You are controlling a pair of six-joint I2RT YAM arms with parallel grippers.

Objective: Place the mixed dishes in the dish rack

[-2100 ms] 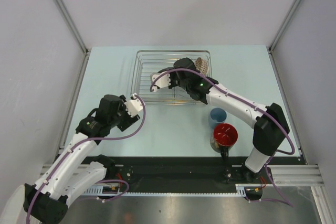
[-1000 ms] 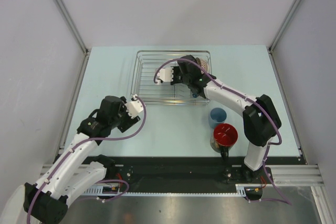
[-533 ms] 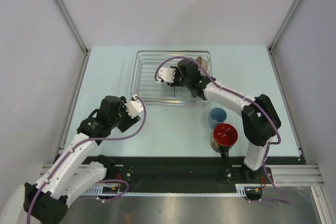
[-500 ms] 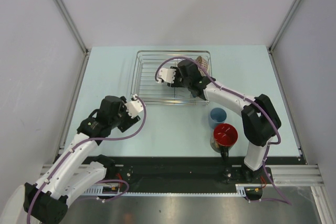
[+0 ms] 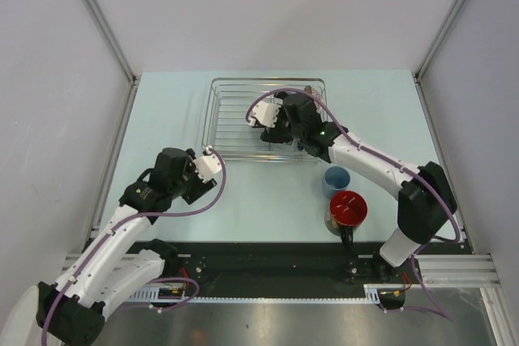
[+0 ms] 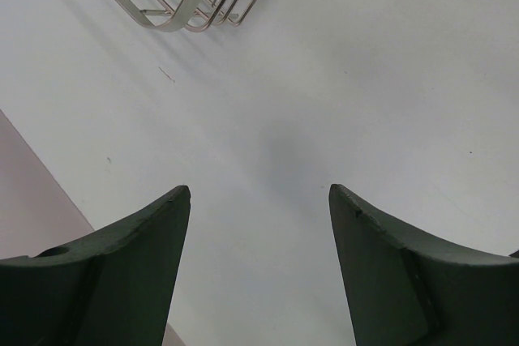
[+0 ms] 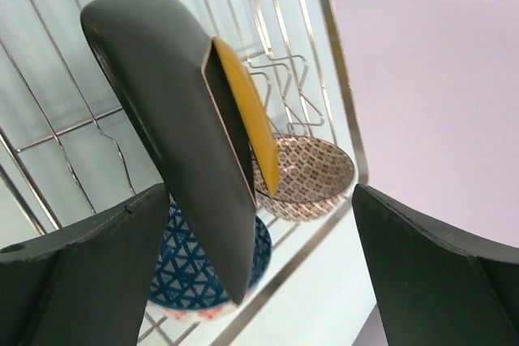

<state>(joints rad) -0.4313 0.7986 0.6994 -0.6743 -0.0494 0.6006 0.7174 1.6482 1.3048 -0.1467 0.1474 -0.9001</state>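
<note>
My right gripper draws off the plate next, back and down onto the light blue cup's rim [image 5: 326, 177] facing my left gripper, as the cup stands outside the rack [image 5: 219, 119].
The black plate, with a yellow dish behind it, stands on edge, tilted, inside the silver wire dish rack [image 5: 219, 119]. My right gripper [image 7: 261, 192] hangs open around it, and the plate's lower edge sits close to the left finger [image 7: 81, 281]. Behind the plate the speckled bowl [image 7: 312, 176] leans in the rack's corner. On the table, the light blue cup [image 5: 336, 177] and the dark mug with red inside [image 5: 347, 210] stand near the rack's right front. My left gripper [image 6: 259, 192] is open over bare table beside the rack's corner [image 6: 190, 6].
A blue patterned bowl [image 7: 182, 277] lies in the rack under the plate. In the top view the right arm [image 5: 365, 160] crosses the rack's front right corner, just above the cup. Grey walls close in the table on three sides.
The right gripper has gone from nearly shut to wide open, letting go of the plate, and has shifted slightly right. The left arm has not moved.
</note>
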